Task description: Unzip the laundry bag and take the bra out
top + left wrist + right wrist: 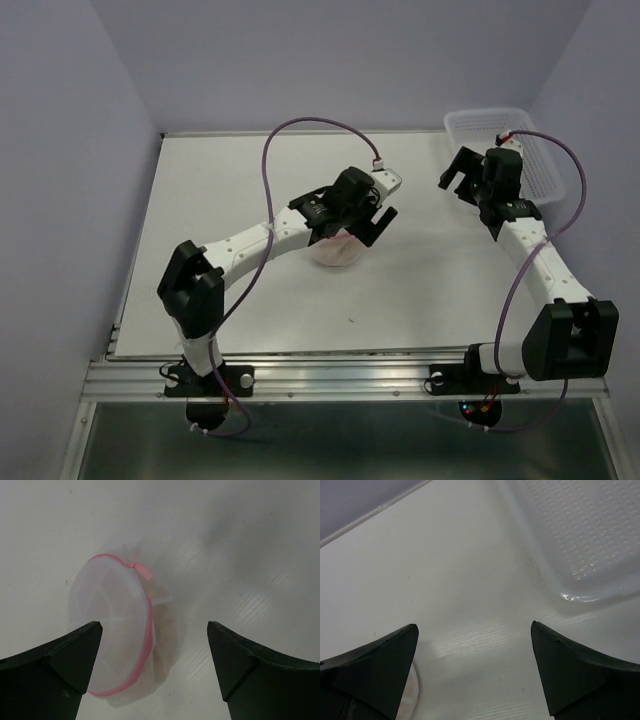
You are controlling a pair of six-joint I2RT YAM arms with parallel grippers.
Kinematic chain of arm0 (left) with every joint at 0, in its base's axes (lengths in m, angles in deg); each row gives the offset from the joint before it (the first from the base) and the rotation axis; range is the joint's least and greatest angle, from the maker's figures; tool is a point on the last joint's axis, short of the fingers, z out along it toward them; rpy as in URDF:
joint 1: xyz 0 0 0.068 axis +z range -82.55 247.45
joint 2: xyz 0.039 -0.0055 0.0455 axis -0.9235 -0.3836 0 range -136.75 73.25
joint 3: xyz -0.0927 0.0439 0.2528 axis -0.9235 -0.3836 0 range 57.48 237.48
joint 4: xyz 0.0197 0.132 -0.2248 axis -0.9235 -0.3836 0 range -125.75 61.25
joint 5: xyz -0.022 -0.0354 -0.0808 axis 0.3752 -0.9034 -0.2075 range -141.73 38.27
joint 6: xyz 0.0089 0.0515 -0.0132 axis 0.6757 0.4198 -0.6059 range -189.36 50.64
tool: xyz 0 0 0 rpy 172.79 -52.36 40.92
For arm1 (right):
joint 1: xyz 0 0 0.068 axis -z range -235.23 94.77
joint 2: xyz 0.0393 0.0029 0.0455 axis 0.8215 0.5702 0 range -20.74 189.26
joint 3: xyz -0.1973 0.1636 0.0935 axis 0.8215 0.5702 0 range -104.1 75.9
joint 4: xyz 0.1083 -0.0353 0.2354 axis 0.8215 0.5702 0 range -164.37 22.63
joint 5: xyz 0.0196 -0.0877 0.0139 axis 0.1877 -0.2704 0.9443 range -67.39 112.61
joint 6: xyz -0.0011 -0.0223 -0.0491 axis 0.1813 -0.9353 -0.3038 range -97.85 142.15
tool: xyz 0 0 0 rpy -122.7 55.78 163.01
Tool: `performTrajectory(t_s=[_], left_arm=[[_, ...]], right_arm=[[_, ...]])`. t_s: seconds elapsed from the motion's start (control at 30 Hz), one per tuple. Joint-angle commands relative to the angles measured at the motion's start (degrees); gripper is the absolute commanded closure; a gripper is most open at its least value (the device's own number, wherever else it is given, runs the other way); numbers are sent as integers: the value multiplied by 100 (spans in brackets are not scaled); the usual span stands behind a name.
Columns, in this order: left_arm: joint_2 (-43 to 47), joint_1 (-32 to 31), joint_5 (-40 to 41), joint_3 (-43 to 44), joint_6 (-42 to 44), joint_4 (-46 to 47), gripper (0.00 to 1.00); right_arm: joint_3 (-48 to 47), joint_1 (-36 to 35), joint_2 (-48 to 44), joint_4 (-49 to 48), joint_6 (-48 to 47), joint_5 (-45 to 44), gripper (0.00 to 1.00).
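Note:
The laundry bag's mesh edge near the zipper pull still lies below the open fingers of my left gripper, so I will lower them astride that edge next and close them.
The laundry bag (117, 630) is a round white mesh pouch with a pink zipper rim, lying on the table at mid-centre (338, 252). Its pink zipper pull (141, 570) sticks out at the far edge, and the zipper looks closed. The beige bra (164, 645) shows dimly through the mesh inside. My left gripper (155, 625) is open and empty, hovering over the bag's right side (378, 225). My right gripper (474, 626) is open and empty over bare table (458, 172), to the bag's right. A pale curved edge, possibly the bag (414, 685), shows by its left finger.
A white lattice plastic basket (510, 150) stands at the back right, just beyond my right gripper; its corner shows in the right wrist view (580, 535). The white table (220, 200) is walled at the back and on both sides.

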Motion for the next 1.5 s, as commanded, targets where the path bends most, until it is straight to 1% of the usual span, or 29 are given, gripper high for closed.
performTrajectory(t_s=[0.0,0.17,0.23,0.33,0.4,0.47,0.5,0.53,0.57,0.6,0.73,0.77,0.83,0.87,0.9,0.93,0.97,1.03,1.1,1.13,1.17,1.23,1.27,1.37,1.47], left_arm=[[-425,-43,249,819,676,-496,1],[-1181,-52,724,1348,764,-805,1],[-1244,-52,795,1375,799,-814,6],[-1262,-52,629,1296,931,-770,6],[-1314,-52,663,1287,983,-770,6],[-1428,-52,970,1322,958,-796,11],[-1472,-52,1076,1357,940,-805,19],[-1516,-52,1103,1383,940,-840,19],[-1595,-52,1103,1410,922,-866,28],[-1604,-52,1086,1419,913,-901,32],[-1569,-43,1076,1270,966,-805,37],[-1561,-43,1094,1269,957,-796,41],[-1543,-34,1033,1296,957,-778,53],[-1543,-34,1007,1296,966,-770,67],[-1517,-34,989,1305,975,-761,79],[-1473,-34,954,1305,966,-726,97],[-1473,-34,962,1296,966,-717,100],[-1359,-25,945,1235,992,-612,100],[-1192,-34,918,1164,1080,-524,100],[-1139,-25,892,1077,1115,-445,100],[-1008,-17,866,1006,1168,-401,100],[-849,-25,665,735,1360,-217,100],[-666,-25,559,629,1431,-155,100],[-244,-25,129,110,1817,144,100],[143,-25,-433,-329,2415,285,100]], right_arm=[[-168,5,69,100,-206,287,0],[-185,5,158,135,-232,305,0],[-203,5,184,127,-258,340,0],[-185,5,219,135,-267,305,0],[-194,5,245,127,-250,305,0],[-203,5,281,144,-259,349,0],[-203,5,281,136,-250,384,0],[-212,5,289,127,-250,393,0],[-221,5,324,144,-250,393,0],[-221,5,333,136,-259,393,0],[-221,5,351,162,-259,331,0],[-229,5,360,153,-259,340,0],[-229,5,351,162,-267,401,0],[-229,5,342,162,-267,419,0],[-221,5,325,153,-294,454,0],[-212,5,325,153,-355,594,0],[-212,5,316,153,-399,656,0],[-212,5,281,127,-548,1304,0],[-159,5,272,13,-1004,2006,0],[-46,5,255,-57,-1197,2889,0],[16,5,246,-197,-1486,3272,0],[130,-48,254,-295,-1743,4036,0],[157,-100,254,-287,-2014,4136,0],[227,-162,237,-304,-2279,4198,0],[210,-162,246,-357,-2210,4207,0]])
